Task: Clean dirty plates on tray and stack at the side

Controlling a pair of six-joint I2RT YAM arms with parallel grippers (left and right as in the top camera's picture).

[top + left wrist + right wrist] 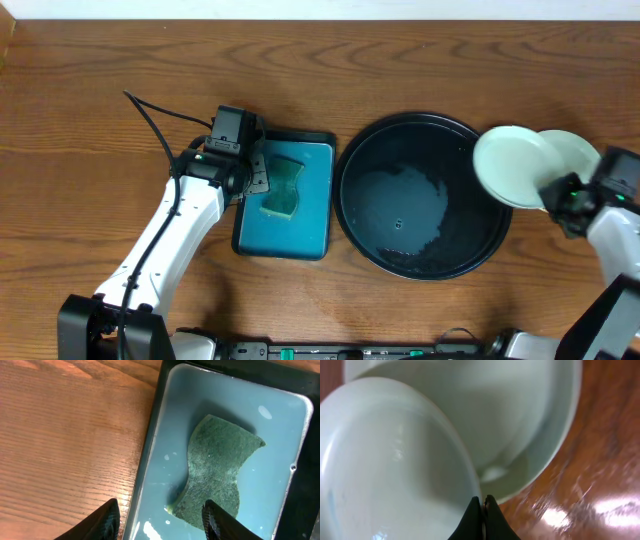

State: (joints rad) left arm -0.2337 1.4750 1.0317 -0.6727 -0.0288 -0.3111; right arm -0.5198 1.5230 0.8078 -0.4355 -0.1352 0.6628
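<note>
My right gripper carries the plate away from the black tray [420,195] next, then down onto the pale plate on the tabletop.
The round black tray [420,195] sits at centre right and holds no plates. My right gripper [556,196] is shut on the rim of a pale mint-white plate [510,165], held above the tray's right edge and partly over a second pale plate [575,150] lying on the table. In the right wrist view the jaws [483,505] pinch the held plate's rim [395,460], with the other plate [520,415] beneath. My left gripper [160,520] is open over the left edge of the teal tray, next to a green sponge [215,475]. The yellow plate is out of view.
The rectangular teal tray [285,195] with a black rim lies left of the black tray, with the sponge [283,188] in it. Water film shines on the black tray's floor. Bare wooden table lies on the far left and along the back.
</note>
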